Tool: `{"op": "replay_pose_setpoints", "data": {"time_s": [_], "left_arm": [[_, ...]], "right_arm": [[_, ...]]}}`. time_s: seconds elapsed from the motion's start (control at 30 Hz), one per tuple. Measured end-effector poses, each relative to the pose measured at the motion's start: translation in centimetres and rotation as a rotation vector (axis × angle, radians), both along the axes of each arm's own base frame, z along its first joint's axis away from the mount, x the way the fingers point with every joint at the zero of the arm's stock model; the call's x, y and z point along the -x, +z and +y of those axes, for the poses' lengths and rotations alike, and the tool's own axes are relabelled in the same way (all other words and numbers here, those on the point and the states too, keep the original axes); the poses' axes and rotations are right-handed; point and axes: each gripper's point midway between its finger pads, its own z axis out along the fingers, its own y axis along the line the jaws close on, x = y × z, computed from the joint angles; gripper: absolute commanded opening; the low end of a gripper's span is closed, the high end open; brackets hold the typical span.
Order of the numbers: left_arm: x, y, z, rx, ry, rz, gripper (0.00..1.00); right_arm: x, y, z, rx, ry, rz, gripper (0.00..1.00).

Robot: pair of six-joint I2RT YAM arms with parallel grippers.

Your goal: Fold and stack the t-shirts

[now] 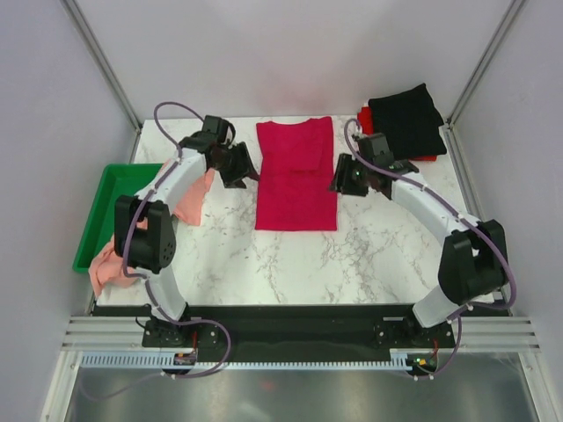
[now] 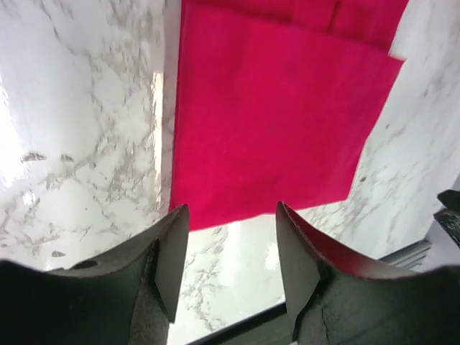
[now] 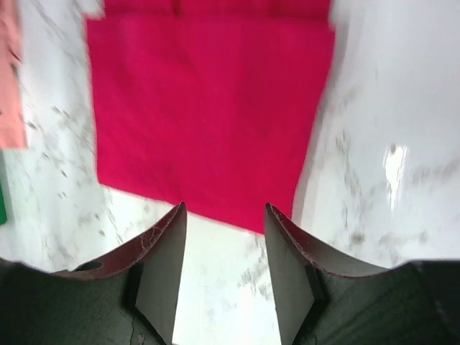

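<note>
The near corner of the crimson t-shirt, on the side of the black t-shirt, is flat and uncovered. My right gripper will move down and back onto that corner next.
The crimson t-shirt [image 1: 296,176] lies flat on the marble table, folded into a long narrow strip, sleeves tucked in. It fills the left wrist view [image 2: 273,115] and the right wrist view [image 3: 208,108]. My left gripper [image 1: 242,167] hovers at the strip's left edge, open and empty [image 2: 231,215]. My right gripper [image 1: 343,176] hovers at its right edge, open and empty [image 3: 224,212]. The black t-shirt [image 1: 406,121] lies folded at the back right on the bright red t-shirt [image 1: 363,117]. The salmon-pink t-shirt [image 1: 189,198] lies crumpled at the left, under my left arm.
The green tray [image 1: 101,202] stands at the table's left edge, with the salmon-pink cloth hanging over its near corner. A strip of that cloth shows at the left edge of the right wrist view [image 3: 8,79]. Metal frame posts stand at the back corners.
</note>
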Motion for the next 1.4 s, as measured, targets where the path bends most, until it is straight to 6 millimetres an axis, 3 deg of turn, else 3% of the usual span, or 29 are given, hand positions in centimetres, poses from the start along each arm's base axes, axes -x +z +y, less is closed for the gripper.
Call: {"op": "replay_pose_setpoints", "data": {"time_s": [0.17,0.23,0.3,0.4,0.63,0.87,1.0,1.23,1.27,1.3,1.4], "left_arm": [[7.8,-4.4,0.3,0.003,-0.043,0.106,0.57],[9.7,-6.3,0.8,-0.001,-0.042,0.145,0.57],[10.9,-7.6,1.1,0.002,-0.043,0.171,0.57],[11.7,-8.7,1.2,0.011,-0.041,0.185,0.56],[11.3,-9.4,0.6,0.050,-0.034,0.153,0.55],[10.7,-9.1,-0.3,0.081,-0.043,0.115,0.55],[10.6,-9.4,-1.1,0.094,-0.060,0.111,0.52],[11.6,-12.0,-2.1,0.081,-0.076,0.177,0.27],[11.7,-12.2,-2.2,0.086,-0.075,0.187,0.09],[11.7,-12.3,-2.3,0.088,-0.070,0.191,0.02],[11.6,-12.4,-2.5,0.092,-0.066,0.192,0.02]], "right_arm": [[7.2,-7.9,-1.5,-0.021,-0.007,0.221,0.55],[9.2,-10.3,-2.0,-0.027,-0.017,0.289,0.55],[10.2,-11.3,-1.9,-0.037,-0.016,0.320,0.55],[9.6,-11.4,-1.4,-0.063,-0.009,0.301,0.54],[8.0,-13.4,-0.3,-0.103,-0.006,0.292,0.50],[6.7,-13.6,0.4,-0.134,0.000,0.254,0.34],[6.4,-13.8,0.4,-0.140,-0.001,0.249,0.33],[6.3,-14.1,0.3,-0.143,0.001,0.255,0.13],[6.3,-14.2,0.3,-0.144,0.000,0.255,0.05],[6.3,-14.2,0.3,-0.145,0.003,0.255,0.00],[6.3,-14.2,0.3,-0.146,0.005,0.256,0.00]]}}
